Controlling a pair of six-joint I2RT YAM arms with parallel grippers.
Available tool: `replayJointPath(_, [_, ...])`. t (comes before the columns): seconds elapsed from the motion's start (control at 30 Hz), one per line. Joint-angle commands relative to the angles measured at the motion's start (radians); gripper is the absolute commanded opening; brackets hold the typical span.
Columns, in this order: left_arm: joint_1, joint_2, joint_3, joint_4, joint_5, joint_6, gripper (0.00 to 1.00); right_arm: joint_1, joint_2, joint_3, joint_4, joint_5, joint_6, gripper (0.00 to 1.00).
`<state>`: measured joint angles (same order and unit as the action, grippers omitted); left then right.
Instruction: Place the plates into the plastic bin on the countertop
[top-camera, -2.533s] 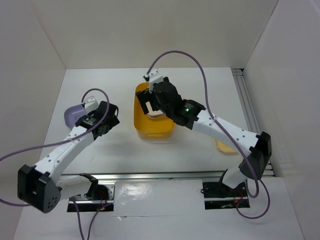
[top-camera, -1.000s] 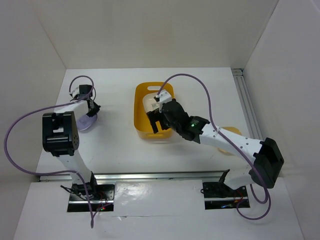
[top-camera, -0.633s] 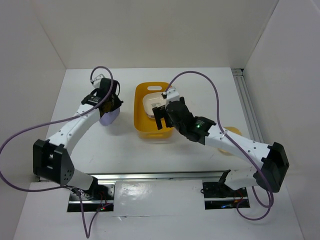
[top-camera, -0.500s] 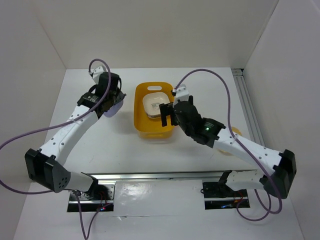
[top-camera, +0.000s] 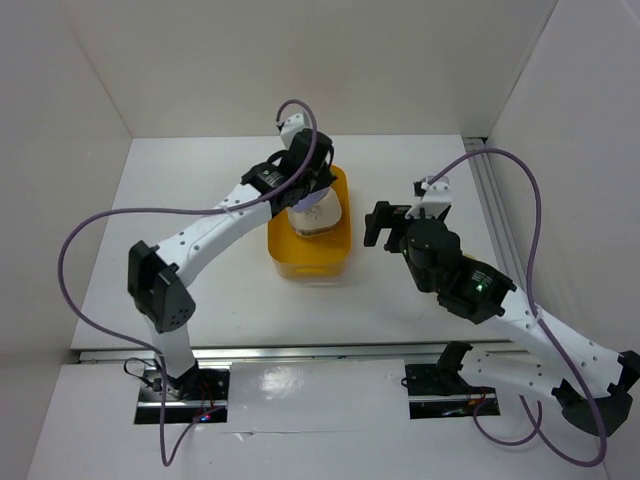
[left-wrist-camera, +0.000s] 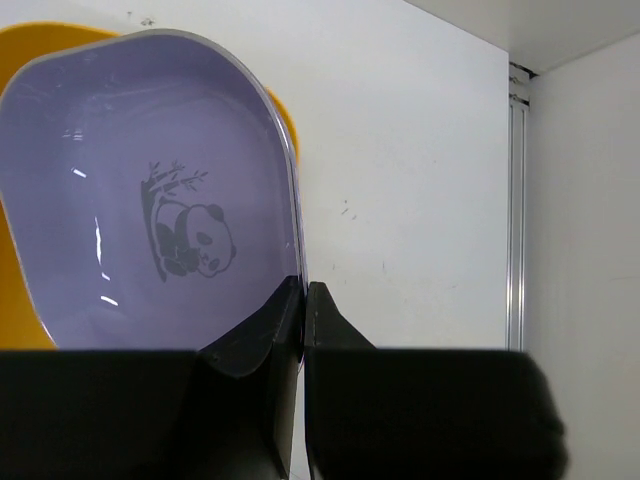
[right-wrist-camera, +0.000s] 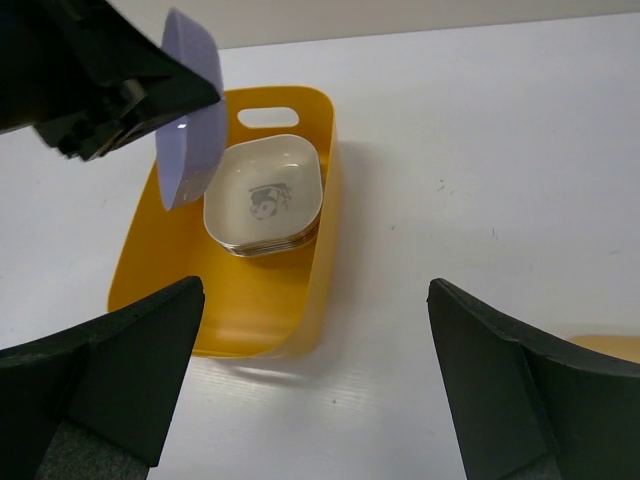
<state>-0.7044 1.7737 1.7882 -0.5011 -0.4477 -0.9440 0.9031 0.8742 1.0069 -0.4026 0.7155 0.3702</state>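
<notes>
The purple plate still hangs above the stack, so the robot will move its left gripper down into the orange plastic bin (top-camera: 308, 264) next and lower the purple plate onto the cream plate.
My left gripper (top-camera: 305, 188) is shut on the rim of a purple plate (left-wrist-camera: 150, 200) with a panda print and holds it tilted on edge above the orange plastic bin (top-camera: 308, 264). In the left wrist view the gripper (left-wrist-camera: 303, 292) pinches the plate's right rim. Inside the bin (right-wrist-camera: 250, 315) lies a stack of plates, a cream one (right-wrist-camera: 265, 193) on top, and the purple plate (right-wrist-camera: 190, 150) hangs over its left side. My right gripper (top-camera: 385, 225) is open and holds nothing, right of the bin above the white countertop (top-camera: 230, 290). A yellow plate (right-wrist-camera: 605, 345) shows at the right edge.
An aluminium rail (top-camera: 495, 200) runs along the countertop's right edge. White walls close in the left, back and right sides. A metal mounting rail (top-camera: 320, 352) with both arm bases lies along the near edge.
My left arm has swung the purple plate rightwards from the left of the bin to above it. My right arm has drawn back from the bin to its right, still open.
</notes>
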Motion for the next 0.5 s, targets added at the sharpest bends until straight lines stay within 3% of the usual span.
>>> replayJointPath(0.0, [0.011, 0.102, 0.097, 0.036, -0.011, 0.007, 0.00, 0.000, -0.006, 0.004, -0.059, 0.041, 0.036, 1.00])
replayJointPath(0.4, [0.074, 0.187, 0.039, 0.127, 0.069, -0.039, 0.00, 0.000, -0.006, -0.016, -0.068, 0.018, 0.036, 1.00])
replayJointPath(0.47, [0.074, 0.196, 0.039, 0.127, 0.081, -0.039, 0.26, 0.000, 0.005, -0.025, -0.058, 0.018, 0.036, 1.00])
